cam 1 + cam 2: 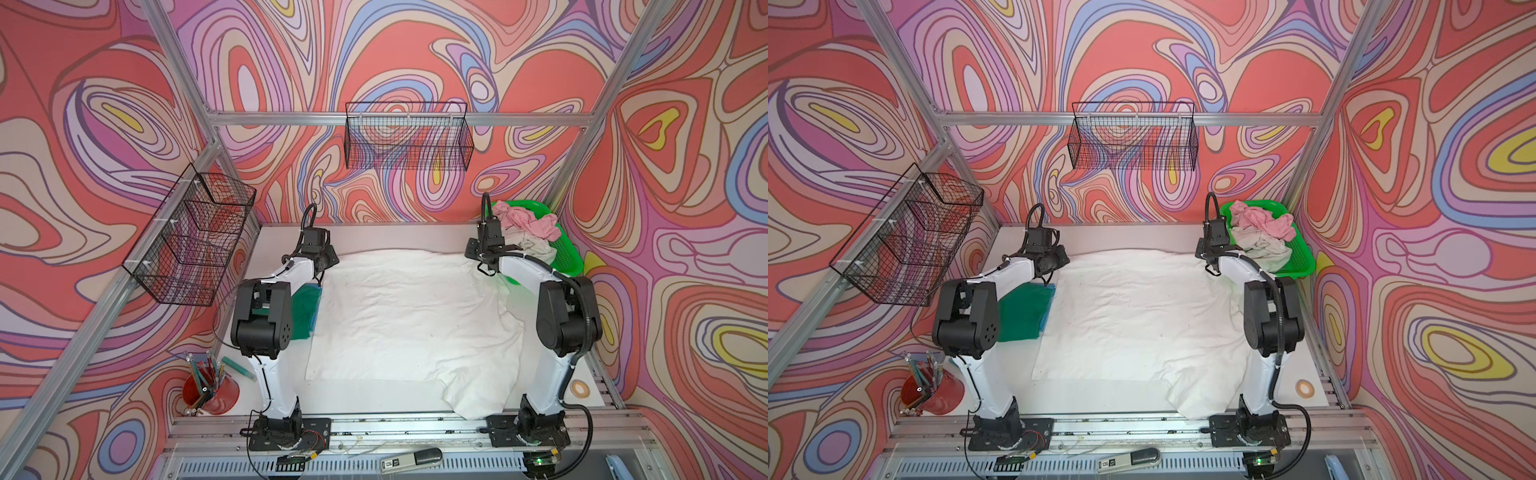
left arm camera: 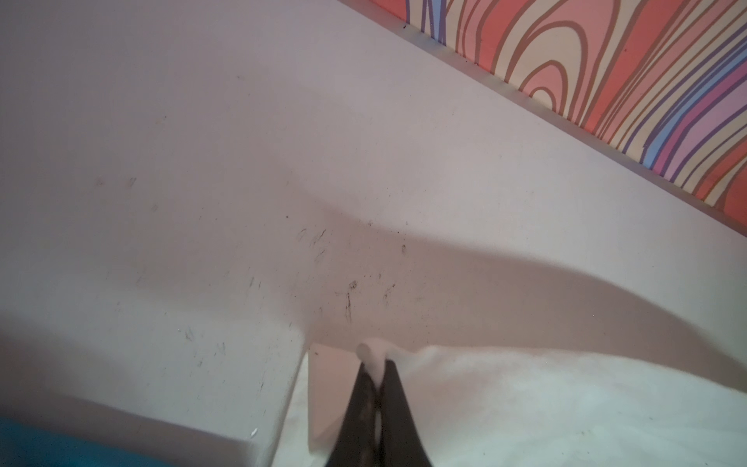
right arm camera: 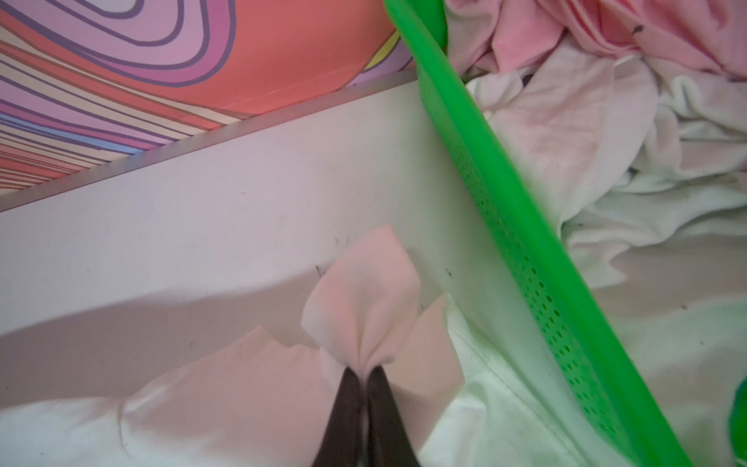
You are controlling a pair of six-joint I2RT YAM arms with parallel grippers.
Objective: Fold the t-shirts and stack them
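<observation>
My right gripper draws back and down next and releases the puckered fold onto the right side of the spread shirt, near its far edge. That cloth lies below the gripper toward my base.
A large white t-shirt [image 1: 407, 316] [image 1: 1133, 316] lies spread across the middle of the table in both top views, with its near right corner bunched up. My left gripper [image 2: 378, 364] [image 1: 333, 261] is shut on a pinch of the shirt's far left edge. At the far right edge, my right gripper [image 3: 366, 370] [image 1: 478, 261] is shut on a puckered fold of the same cloth, close beside the green basket [image 3: 485, 141]. A folded dark green t-shirt [image 1: 305, 307] lies under my left arm. Pink [image 1: 536, 222] and off-white [image 1: 536, 247] t-shirts are heaped in the basket.
The green basket [image 1: 569, 253] stands in the far right corner. A red cup of pens [image 1: 212, 395] and a teal strip [image 1: 237, 365] are at the near left. A tape roll [image 1: 580, 388] lies at the near right. Wire baskets [image 1: 407, 137] hang on the walls.
</observation>
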